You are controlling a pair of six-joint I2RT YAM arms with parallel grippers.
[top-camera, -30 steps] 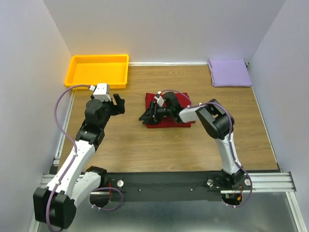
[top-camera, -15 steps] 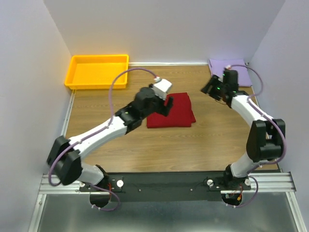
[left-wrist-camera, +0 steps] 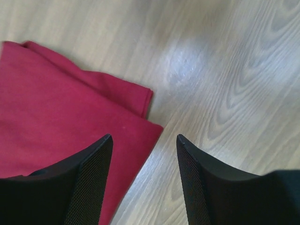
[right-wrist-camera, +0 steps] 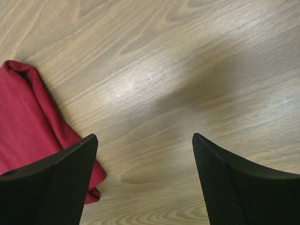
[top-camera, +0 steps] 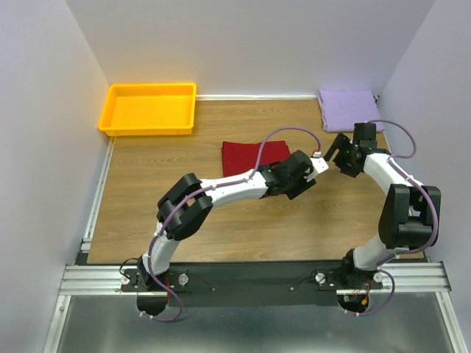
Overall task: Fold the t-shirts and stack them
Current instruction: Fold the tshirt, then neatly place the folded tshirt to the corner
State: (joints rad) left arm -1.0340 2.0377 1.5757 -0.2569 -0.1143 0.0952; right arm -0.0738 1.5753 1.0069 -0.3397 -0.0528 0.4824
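Note:
The robot's right gripper will next move from bare wood to the red t-shirt's side edge (top-camera: 287,149) (right-wrist-camera: 50,111) to pinch cloth, because that edge lies to the left in the top view.
The deep red t-shirt (top-camera: 250,153) lies folded at the table's middle, its front right part hidden under my left arm. It also shows in the left wrist view (left-wrist-camera: 56,117) and the right wrist view (right-wrist-camera: 28,117). The lavender t-shirt (top-camera: 349,110) lies folded at the back right corner. My left gripper (top-camera: 293,180) (left-wrist-camera: 144,137) is open and empty, low over the red shirt's right corner, one finger over cloth, the other over wood. My right gripper (top-camera: 340,151) (right-wrist-camera: 144,136) is open and empty over bare wood, just right of the red shirt.
A yellow-orange plastic tray (top-camera: 147,132) stands at the back left. White walls close the table on the left, back and right. My two wrists are close together right of the table's middle.
My left arm has swung right, across the red shirt to its right corner. My right gripper has come away from the red shirt, right and back toward the lavender shirt.

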